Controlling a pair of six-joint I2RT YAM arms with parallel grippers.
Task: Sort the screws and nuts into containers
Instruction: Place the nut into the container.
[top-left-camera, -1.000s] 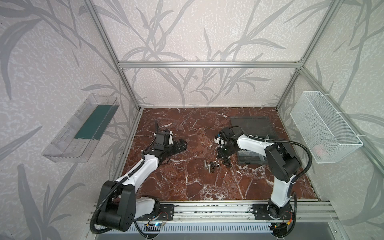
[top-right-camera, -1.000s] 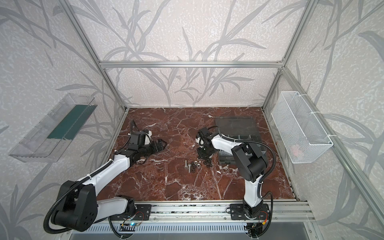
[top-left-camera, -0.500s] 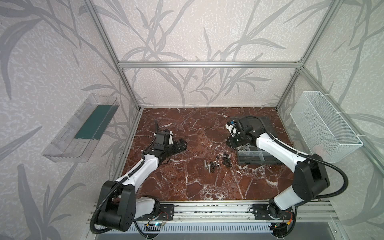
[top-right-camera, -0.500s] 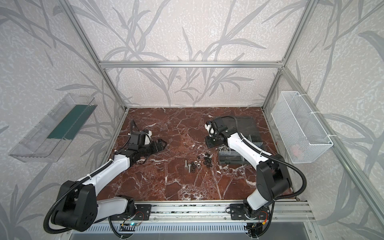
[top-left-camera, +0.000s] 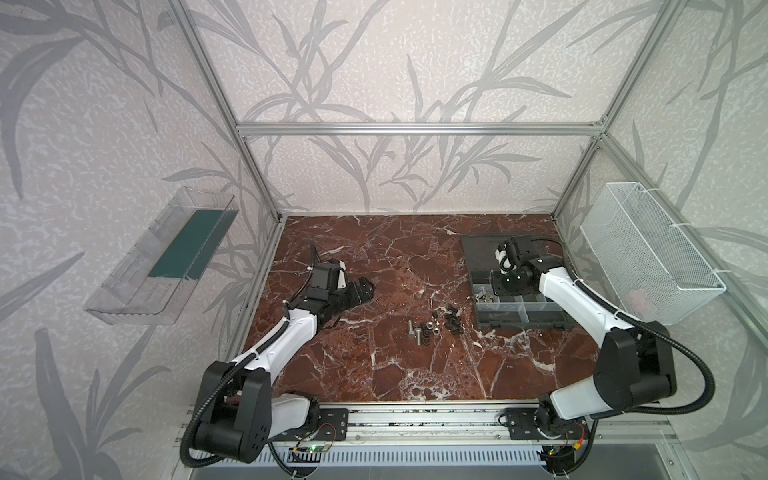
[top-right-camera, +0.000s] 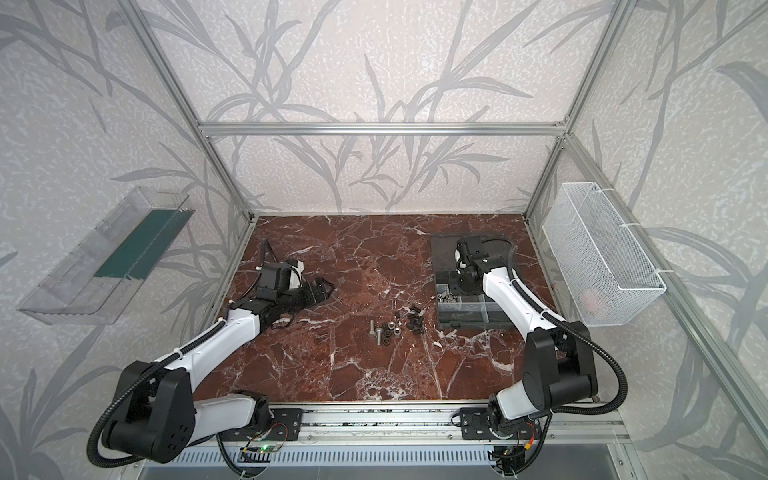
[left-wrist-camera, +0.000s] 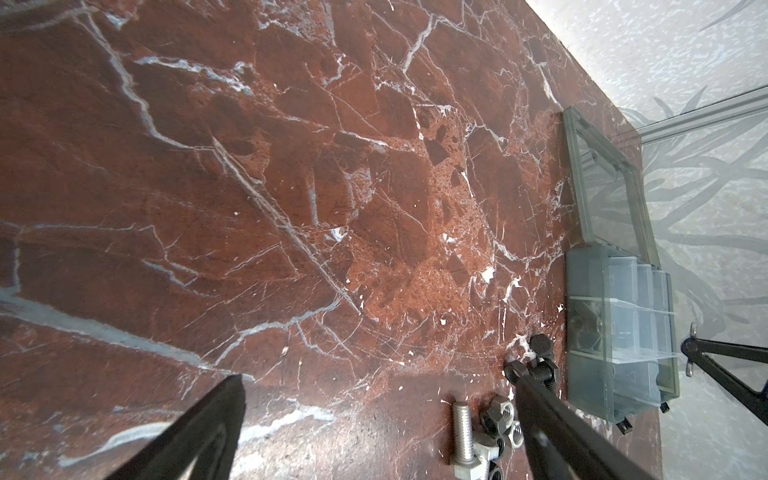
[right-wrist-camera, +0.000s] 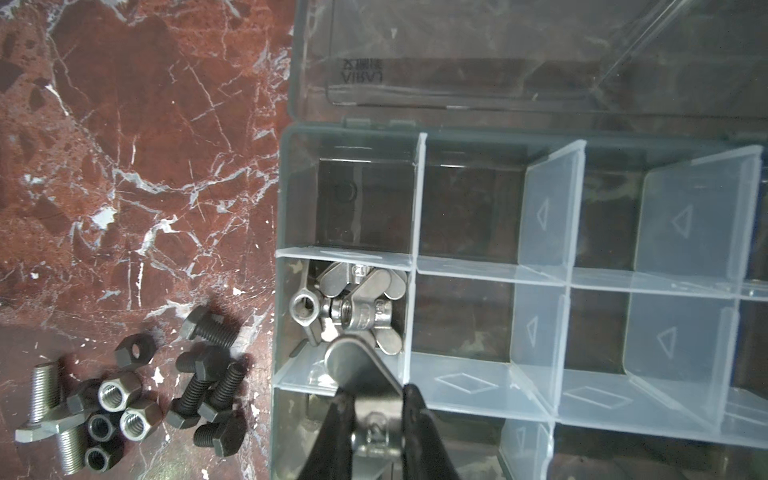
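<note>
My right gripper should move down toward the section of the organiser box with the wing nuts, which is below it, and let go of the silver wing nut there among the matching pieces.
Loose screws and nuts lie in a small pile mid-table: black screws, silver screws and hex nuts. The open grey organiser box stands to their right. My right gripper hangs over its left compartments, shut on a silver wing nut. One compartment below holds several wing nuts. My left gripper is open and empty, left of the pile, low over the marble.
The box's lid lies flat behind it. A white mesh basket hangs on the right wall and a clear tray with a green strip on the left wall. The other compartments seen in the right wrist view are bare.
My right arm has swung from the pile to the right and now hangs over the organiser box, still shut. The left arm has not moved.
</note>
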